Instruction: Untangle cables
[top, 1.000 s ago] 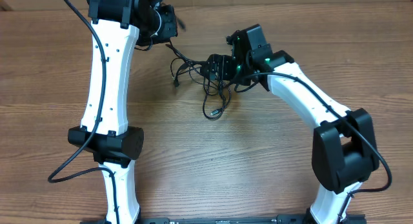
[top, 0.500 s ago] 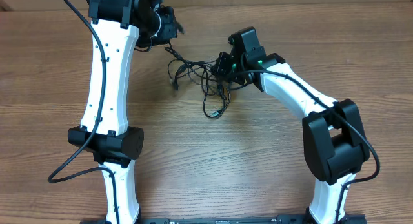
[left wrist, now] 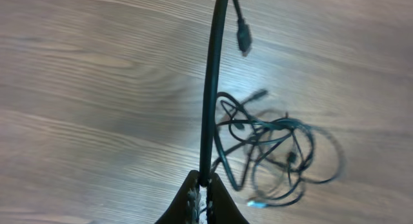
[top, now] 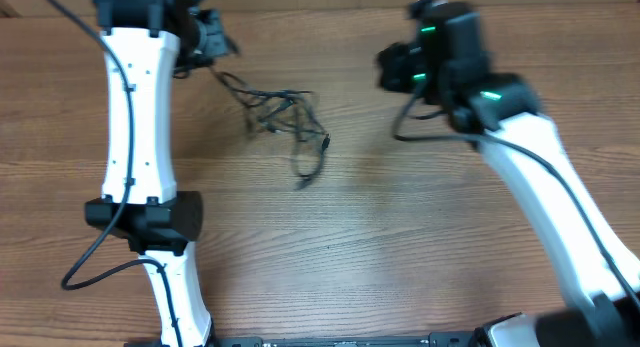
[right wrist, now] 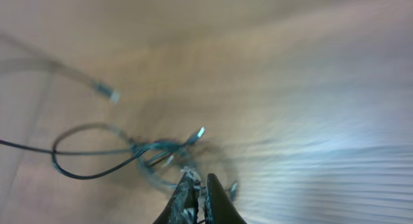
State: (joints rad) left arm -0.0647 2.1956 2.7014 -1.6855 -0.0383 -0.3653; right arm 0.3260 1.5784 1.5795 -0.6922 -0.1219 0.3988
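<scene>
I will next keep my left gripper raised beside the tangle (top: 283,114) (left wrist: 274,150) and open its fingers to let go of the held cable, because the cable still runs into the knotted cables.
The cables (top: 283,111) lie as a tangle of thin black cords on the wooden table, left of centre at the back. My left gripper (top: 214,45) sits at the tangle's upper left, shut on one cable (left wrist: 211,88). That cable runs taut from the jaws and ends in a plug (left wrist: 243,38). The rest of the knot (left wrist: 274,150) lies below it. My right gripper (top: 392,67) is well to the right of the tangle, shut, with nothing visibly between its fingers. Its blurred wrist view shows my right gripper (right wrist: 199,183) above cable loops (right wrist: 122,150).
The white left arm (top: 135,127) runs down the left side to its black joint (top: 145,217). The right arm (top: 545,177) crosses the right side. Bare wooden tabletop (top: 350,247) fills the middle and front.
My right gripper was open at the tangle, has shut, and has pulled away to the right. The tangle and left arm now sit further left in the overhead view. The left gripper keeps its cable.
</scene>
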